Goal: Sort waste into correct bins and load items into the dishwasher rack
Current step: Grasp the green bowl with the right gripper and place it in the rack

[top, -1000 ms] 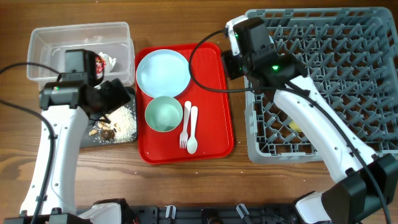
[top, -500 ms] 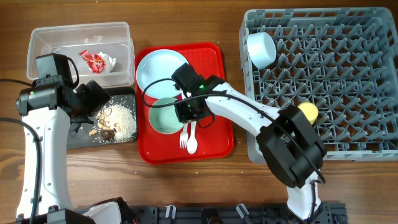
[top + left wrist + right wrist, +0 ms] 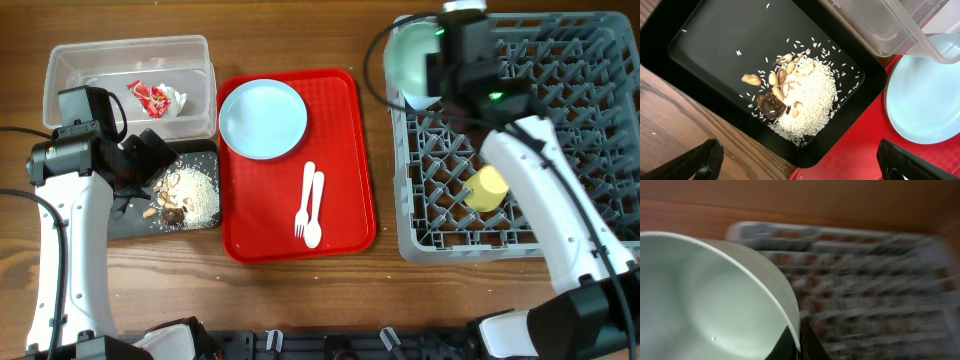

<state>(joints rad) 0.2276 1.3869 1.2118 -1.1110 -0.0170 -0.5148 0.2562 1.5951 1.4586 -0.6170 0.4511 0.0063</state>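
Next, my right gripper should swing the bowl [image 3: 404,52] right in the overhead view and down to the rack's empty far wires, then release it.
My right gripper [image 3: 443,62] is shut on the rim of the pale green bowl [image 3: 404,52] and holds it tilted over the far left corner of the grey dishwasher rack [image 3: 560,130]. In the right wrist view the jaws pinch the bowl [image 3: 700,305] at its edge, with the rack [image 3: 865,270] blurred behind. A yellow cup [image 3: 487,188] lies in the rack. My left gripper [image 3: 160,165] hangs open over the black tray [image 3: 140,225] of rice and brown scraps [image 3: 190,192], its fingers empty. The red-and-white wrapper [image 3: 155,97] lies in the clear tub [image 3: 70,70].
On the red tray [image 3: 350,150] sit the pale blue plate [image 3: 262,118], the white fork [image 3: 303,200] and the spoon [image 3: 314,210]. The left wrist view shows the scraps [image 3: 807,100], the tub's corner [image 3: 880,25] and the plate [image 3: 925,95].
The right gripper closed on the green bowl on the red tray and carried it up to the rack's far left corner. The left arm drew back from the tub, then held still.
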